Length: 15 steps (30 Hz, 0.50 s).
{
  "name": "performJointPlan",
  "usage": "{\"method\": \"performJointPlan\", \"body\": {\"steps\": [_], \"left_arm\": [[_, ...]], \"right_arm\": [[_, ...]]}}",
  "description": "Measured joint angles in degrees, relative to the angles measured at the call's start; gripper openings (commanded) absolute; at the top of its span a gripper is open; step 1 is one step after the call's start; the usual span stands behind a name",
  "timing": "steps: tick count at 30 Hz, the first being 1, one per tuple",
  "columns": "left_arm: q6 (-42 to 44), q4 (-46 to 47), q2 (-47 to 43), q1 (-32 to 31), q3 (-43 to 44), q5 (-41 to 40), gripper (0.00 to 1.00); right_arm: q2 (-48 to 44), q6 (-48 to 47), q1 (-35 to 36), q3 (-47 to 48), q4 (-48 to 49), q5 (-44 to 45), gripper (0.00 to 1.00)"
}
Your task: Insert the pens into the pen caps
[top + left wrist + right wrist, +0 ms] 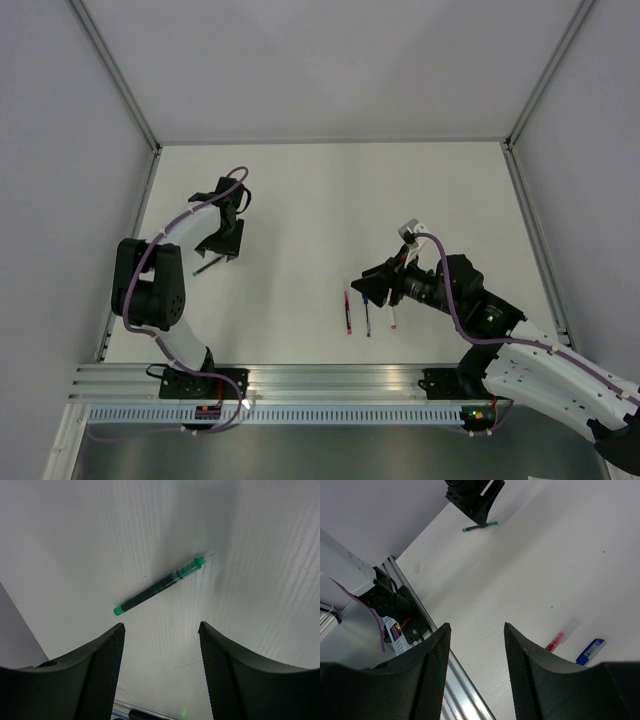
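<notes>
I next need to lower my left gripper astride the tip end (189, 568) of the green pen (159, 586), which lies slanted across the gap between my open fingers, and let the closing fingers swing it into line.
A green pen (159, 586) lies slanted on the white table, just beyond my left gripper (160, 626), which is open and holds nothing. From above, the left gripper (222, 254) hovers over the green pen (208, 265) at the table's left. My right gripper (477, 626) is open and empty. It hangs above a row of three pens: red (348, 312), blue (367, 318) and white (394, 318). The right wrist view shows the red pen's end (555, 641) and a blue end (590, 651). Separate pen caps cannot be made out.
An aluminium rail (330, 380) runs along the table's near edge with both arm bases on it. Grey walls and frame posts (125, 85) close in the left, right and far sides. The left gripper (475, 500) shows at the top of the right wrist view.
</notes>
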Motion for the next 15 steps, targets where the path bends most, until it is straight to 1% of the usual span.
{"method": "performJointPlan", "body": {"steps": [6, 12, 15], "left_arm": [[10.5, 4.0, 1.3, 0.0, 0.0, 6.6, 0.67], [14.7, 4.3, 8.5, 0.0, 2.4, 10.3, 0.64], [15.6, 5.4, 9.1, 0.1, 3.4, 11.1, 0.64]], "right_arm": [[-1.0, 0.0, 0.0, 0.0, 0.0, -0.1, 0.54], [-2.6, 0.0, 0.0, 0.0, -0.4, -0.3, 0.54], [-3.3, 0.0, 0.0, 0.0, -0.5, -0.4, 0.54]]}}
